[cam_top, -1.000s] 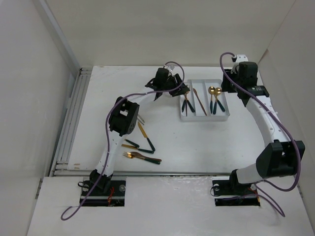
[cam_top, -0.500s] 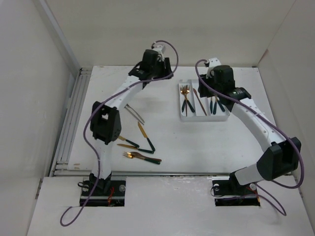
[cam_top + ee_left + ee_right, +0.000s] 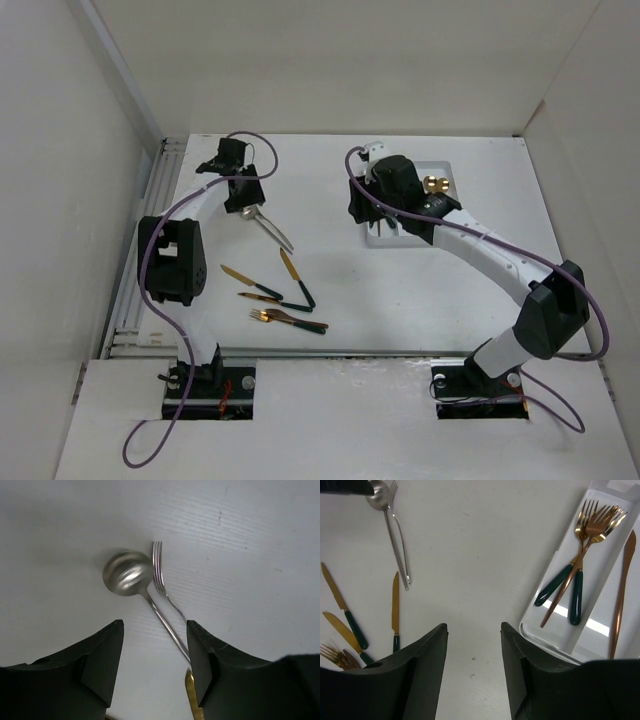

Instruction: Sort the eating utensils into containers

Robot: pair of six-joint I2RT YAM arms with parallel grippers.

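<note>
My left gripper shifts to the right in the top view next, then lowers to the silver fork's handle, since that handle runs off beneath one gripper finger.
A silver spoon [image 3: 127,572] and a silver fork [image 3: 159,572] lie side by side on the table, just ahead of my open, empty left gripper [image 3: 155,650]. In the top view that gripper [image 3: 244,200] hovers over their heads [image 3: 262,222]. My right gripper [image 3: 472,645] is open and empty over bare table beside the left edge of the white tray [image 3: 545,635]. The tray's left compartment holds gold and copper forks [image 3: 590,525], and a copper knife [image 3: 622,585] lies in the middle one. In the top view my right arm [image 3: 400,190] covers most of the tray [image 3: 444,168]; gold spoons [image 3: 435,183] show.
Gold knives with dark handles [image 3: 295,278] [image 3: 237,275] [image 3: 258,297] and forks [image 3: 285,318] lie at the front left. A gold knife tip [image 3: 192,700] shows by my left gripper's right finger. White walls enclose the table; a rail [image 3: 145,240] runs along its left edge.
My left arm has swung from the tray to the far left and is now over the silver spoon and fork. My right arm has moved left across the tray to its left edge.
</note>
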